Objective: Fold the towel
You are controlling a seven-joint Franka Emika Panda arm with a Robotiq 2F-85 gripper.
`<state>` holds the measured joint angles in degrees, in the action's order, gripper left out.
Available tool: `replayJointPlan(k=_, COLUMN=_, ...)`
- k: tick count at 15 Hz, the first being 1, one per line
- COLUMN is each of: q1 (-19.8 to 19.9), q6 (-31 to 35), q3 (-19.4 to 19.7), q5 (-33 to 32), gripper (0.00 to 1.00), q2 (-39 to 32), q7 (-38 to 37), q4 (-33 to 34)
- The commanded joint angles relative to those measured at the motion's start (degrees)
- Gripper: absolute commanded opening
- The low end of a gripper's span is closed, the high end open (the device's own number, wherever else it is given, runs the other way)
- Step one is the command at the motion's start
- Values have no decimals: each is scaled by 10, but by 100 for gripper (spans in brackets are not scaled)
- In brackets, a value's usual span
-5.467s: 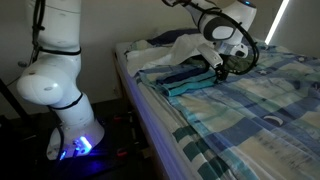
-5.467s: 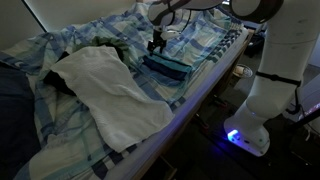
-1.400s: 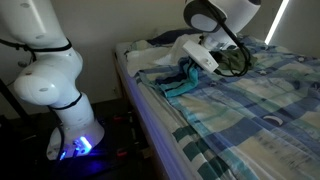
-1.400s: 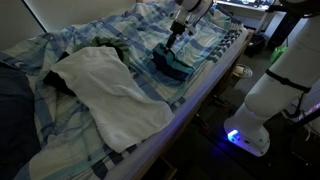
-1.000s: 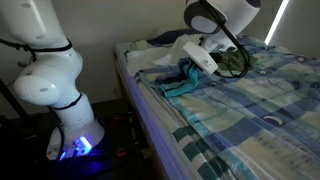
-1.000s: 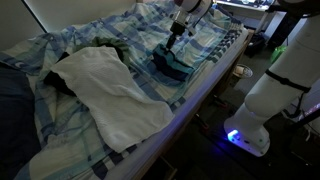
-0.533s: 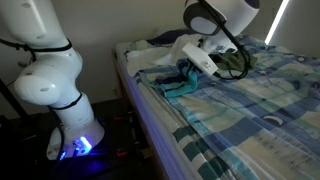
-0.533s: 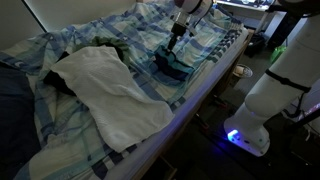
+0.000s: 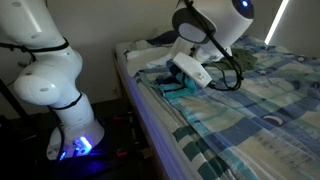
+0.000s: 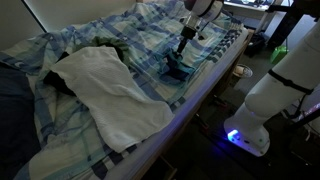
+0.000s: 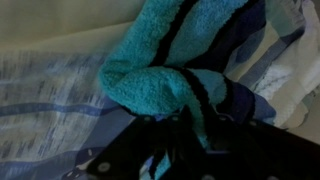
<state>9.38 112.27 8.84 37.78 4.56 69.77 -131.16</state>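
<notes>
My gripper moves back toward the bed's side edge [image 9: 147, 98] with the pinched strip next and releases the towel, as that edge lies on its base side.
The towel [image 9: 168, 90] is teal with dark stripes and lies bunched on the checked bed near its side edge; it also shows in the other exterior view as the towel [image 10: 177, 72]. My gripper [image 9: 184, 83] reaches down onto it from above, seen also as the gripper [image 10: 181, 58]. In the wrist view the towel [image 11: 150, 55] folds over itself in a thick roll, and a strip of it runs down between the dark fingers of my gripper [image 11: 198, 128], which is shut on it. The fingertips are mostly hidden in shadow.
A large white cloth [image 10: 110, 90] lies spread over the bed beside dark clothes [image 10: 100, 45]. The checked bedsheet [image 9: 250, 105] is rumpled. The bed's side edge [image 9: 150, 115] drops off close to the towel. The robot's white base [image 9: 50, 85] stands beside the bed.
The arm has swung across the towel, carrying the held edge along toward the bed's side. The wrist now covers more of the towel. The grip has closed.
</notes>
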Motion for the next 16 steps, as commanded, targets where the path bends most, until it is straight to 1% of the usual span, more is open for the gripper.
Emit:
replayJointPlan(k=1, q1=1, q6=5, q3=15, q5=-10, gripper=3, q2=68, q7=30, q4=-58)
replayJointPlan(k=4, q1=-2, q6=3, q3=27, q5=-4, gripper=3, q2=88, q7=47, q4=-73)
replayJointPlan(k=6, q1=-5, q6=0, q3=34, q5=4, gripper=3, q2=83, q7=73, q4=-75)
replayJointPlan(k=8, q1=-5, q6=-2, q3=37, q5=6, gripper=3, q2=72, q7=80, q4=-78)
replayJointPlan(k=16, q1=0, q6=-6, q3=43, q5=-2, gripper=3, q2=66, q7=76, q4=-104)
